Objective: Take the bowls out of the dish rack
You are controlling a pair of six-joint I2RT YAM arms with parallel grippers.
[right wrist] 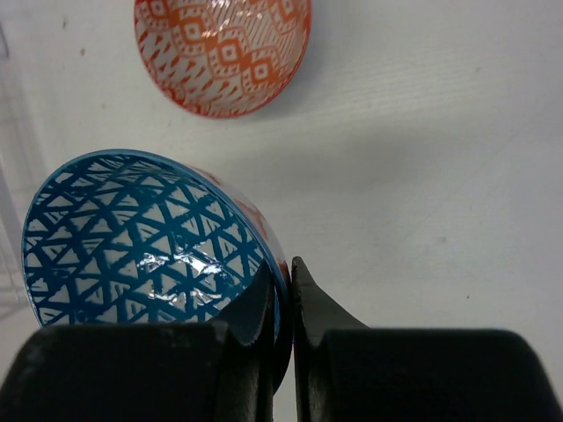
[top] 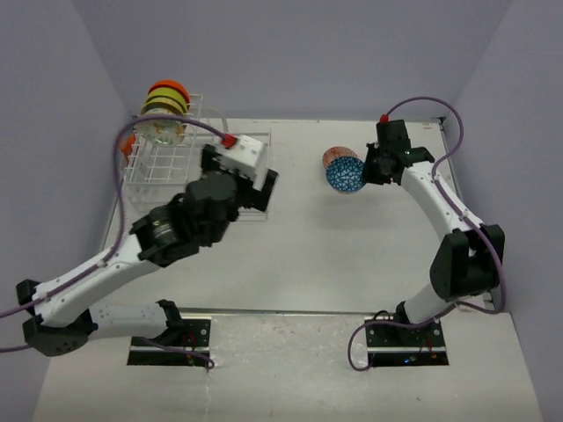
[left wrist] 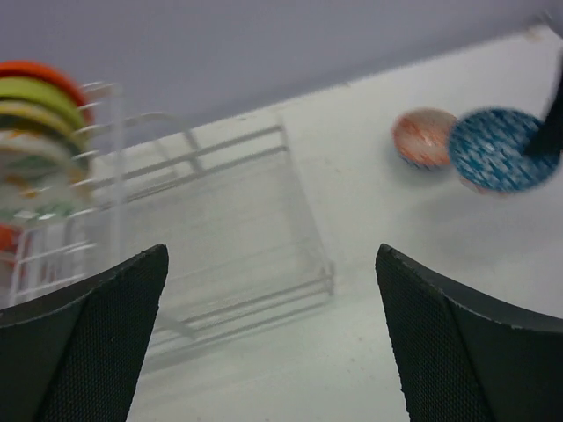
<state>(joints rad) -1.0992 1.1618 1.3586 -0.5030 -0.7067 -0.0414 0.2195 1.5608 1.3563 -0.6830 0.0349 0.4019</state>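
Note:
The orange patterned bowl (top: 336, 156) (right wrist: 225, 48) sits outward of the robot's right gripper and below it, so the gripper should next move outward, then down, to release the blue patterned bowl inside it.
The clear wire dish rack (top: 163, 163) stands at the back left. Several plates (top: 164, 112), orange, yellow-green and patterned, stand on edge in its tall gridded end; they also show in the left wrist view (left wrist: 35, 123). My left gripper (top: 262, 186) hovers open and empty over the rack's low end (left wrist: 220, 211). My right gripper (top: 369, 167) is shut on the rim of a blue patterned bowl (top: 344, 176), which it holds tilted just above the table (right wrist: 132, 237). An orange patterned bowl (top: 336, 156) sits on the table right behind it (right wrist: 220, 53).
Purple walls enclose the white table (top: 352, 255) at the back and both sides. The right arm's elbow (top: 466, 255) rests near the right edge. The rack's low section (left wrist: 264, 264) holds nothing that I can see.

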